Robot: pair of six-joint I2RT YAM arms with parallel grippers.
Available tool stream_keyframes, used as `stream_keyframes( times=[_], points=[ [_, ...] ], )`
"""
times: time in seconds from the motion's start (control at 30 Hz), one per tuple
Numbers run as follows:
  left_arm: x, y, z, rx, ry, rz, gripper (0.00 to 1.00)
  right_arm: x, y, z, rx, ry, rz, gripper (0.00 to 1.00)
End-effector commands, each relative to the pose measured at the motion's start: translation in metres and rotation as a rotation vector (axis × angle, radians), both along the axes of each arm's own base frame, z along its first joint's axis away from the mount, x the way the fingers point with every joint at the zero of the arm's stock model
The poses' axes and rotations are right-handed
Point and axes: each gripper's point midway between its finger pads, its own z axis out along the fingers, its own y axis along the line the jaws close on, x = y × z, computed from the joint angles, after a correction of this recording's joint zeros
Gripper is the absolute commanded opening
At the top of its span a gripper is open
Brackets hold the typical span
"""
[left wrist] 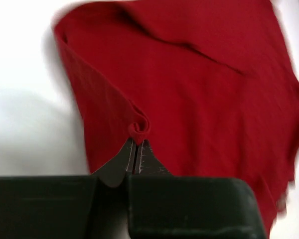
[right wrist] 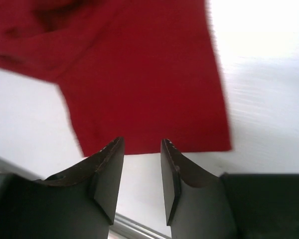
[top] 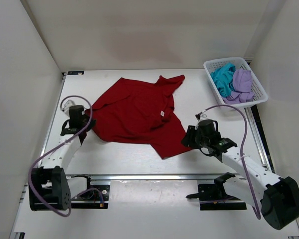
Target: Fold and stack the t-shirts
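My right gripper's fingers face the middle of the hem, so it will go down and to the right in the wrist view onto the t-shirt's hem corner on the basket's side.
The dark red t-shirt point(top: 134, 112) lies spread and rumpled in the middle of the white table. At its left edge my left gripper point(top: 83, 124) is shut on a pinched fold of the red t-shirt point(left wrist: 199, 99), the cloth bunched at the tips of my left gripper point(left wrist: 137, 140). My right gripper point(top: 189, 137) stands open just off the shirt's lower right corner. In the right wrist view my right gripper point(right wrist: 142, 144) holds nothing, with the hem of the red t-shirt point(right wrist: 149, 79) just beyond its fingertips. The teal t-shirt point(top: 222, 78) and the lavender t-shirt point(top: 242, 82) lie crumpled in the basket.
A white mesh basket point(top: 259, 84) sits at the table's far right corner. White walls close in the left, back and right sides. A metal rail point(top: 154, 176) runs along the near edge between the arm bases.
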Motion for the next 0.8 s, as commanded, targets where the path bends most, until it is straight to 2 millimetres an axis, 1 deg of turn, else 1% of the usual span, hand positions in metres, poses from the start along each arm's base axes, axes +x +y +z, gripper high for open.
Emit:
stream_keyframes(
  times=[0.0, 0.03, 0.07, 0.1, 0.13, 0.2, 0.23, 0.27, 0.3, 0.37, 0.4, 0.47, 0.53, 0.57, 0.63, 0.7, 0.77],
  points=[
    [0.000, -0.041, 0.023, 0.093, -0.040, -0.201, 0.00, 0.007, -0.033, -0.021, -0.090, 0.056, -0.155, 0.34],
    [-0.003, -0.049, 0.019, 0.093, -0.039, -0.231, 0.00, 0.008, -0.039, -0.022, -0.090, 0.052, -0.192, 0.34],
    [-0.007, -0.057, 0.016, 0.086, -0.051, -0.261, 0.00, 0.014, -0.053, -0.024, -0.116, 0.036, -0.256, 0.34],
    [-0.009, -0.065, 0.021, 0.078, -0.078, -0.289, 0.00, 0.016, -0.065, -0.028, -0.132, 0.040, -0.306, 0.36],
    [-0.014, -0.067, 0.014, 0.076, -0.068, -0.305, 0.00, 0.015, -0.069, -0.031, -0.140, 0.054, -0.320, 0.36],
    [-0.022, -0.076, 0.009, 0.050, -0.079, -0.347, 0.00, 0.017, -0.082, -0.039, -0.162, 0.082, -0.366, 0.36],
    [-0.025, -0.079, 0.007, 0.047, -0.075, -0.363, 0.00, 0.015, -0.083, -0.045, -0.175, 0.110, -0.362, 0.36],
    [-0.024, -0.081, 0.011, 0.036, -0.094, -0.370, 0.00, 0.014, -0.083, -0.049, -0.180, 0.125, -0.365, 0.37],
    [-0.027, -0.086, 0.011, 0.030, -0.099, -0.389, 0.00, 0.014, -0.078, -0.054, -0.182, 0.142, -0.344, 0.37],
    [-0.030, -0.092, 0.009, 0.017, -0.105, -0.406, 0.00, 0.011, -0.076, -0.065, -0.187, 0.194, -0.333, 0.36],
    [-0.028, -0.096, 0.015, 0.015, -0.126, -0.417, 0.00, 0.010, -0.070, -0.066, -0.180, 0.195, -0.318, 0.37],
    [-0.027, -0.100, 0.017, 0.007, -0.141, -0.430, 0.00, 0.006, -0.070, -0.076, -0.180, 0.229, -0.309, 0.36],
    [-0.028, -0.103, 0.016, -0.013, -0.146, -0.435, 0.00, 0.004, -0.065, -0.078, -0.165, 0.238, -0.303, 0.37],
    [-0.028, -0.103, 0.017, -0.021, -0.150, -0.431, 0.00, 0.006, -0.065, -0.077, -0.167, 0.227, -0.298, 0.35],
    [-0.028, -0.104, 0.015, -0.027, -0.149, -0.431, 0.00, 0.003, -0.058, -0.077, -0.131, 0.241, -0.276, 0.34],
    [-0.030, -0.103, 0.010, -0.031, -0.138, -0.431, 0.00, 0.001, -0.059, -0.078, -0.129, 0.240, -0.273, 0.34],
    [-0.029, -0.106, 0.013, -0.034, -0.147, -0.439, 0.00, -0.001, -0.057, -0.077, -0.122, 0.245, -0.264, 0.32]
  ],
)
